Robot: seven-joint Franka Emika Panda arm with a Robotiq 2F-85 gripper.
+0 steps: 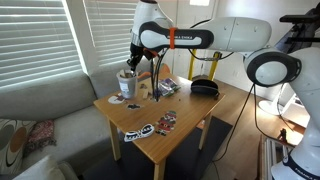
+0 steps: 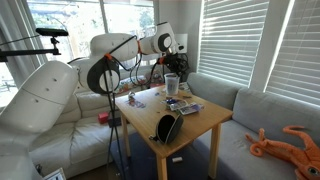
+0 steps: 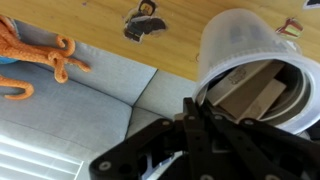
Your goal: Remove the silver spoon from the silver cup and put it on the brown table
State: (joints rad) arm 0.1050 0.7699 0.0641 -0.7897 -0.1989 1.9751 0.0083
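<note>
Next, my gripper rises off the cup (image 1: 126,83), carries the spoon back and comes down to release it. This is since the bare brown tabletop lies below it, toward my base.
The white cup (image 1: 126,83) stands upright on the far corner of the brown table (image 1: 185,110); it also shows in the other exterior view (image 2: 172,84) and from above in the wrist view (image 3: 240,45). My gripper (image 1: 133,62) hangs right over the cup's rim in both exterior views (image 2: 169,66). In the wrist view its fingers (image 3: 192,104) are pressed together at the rim. A thin bright sliver between the fingertips looks like the silver spoon (image 3: 200,87); the rest of the spoon is hidden by the fingers and the cup.
A low black rounded object (image 1: 205,87) sits at the table's other far corner. Stickers (image 1: 140,131) lie scattered on the top. A grey sofa (image 1: 50,110) runs beside the table, with an orange toy octopus (image 2: 285,143) on it. A tripod (image 2: 110,120) stands nearby.
</note>
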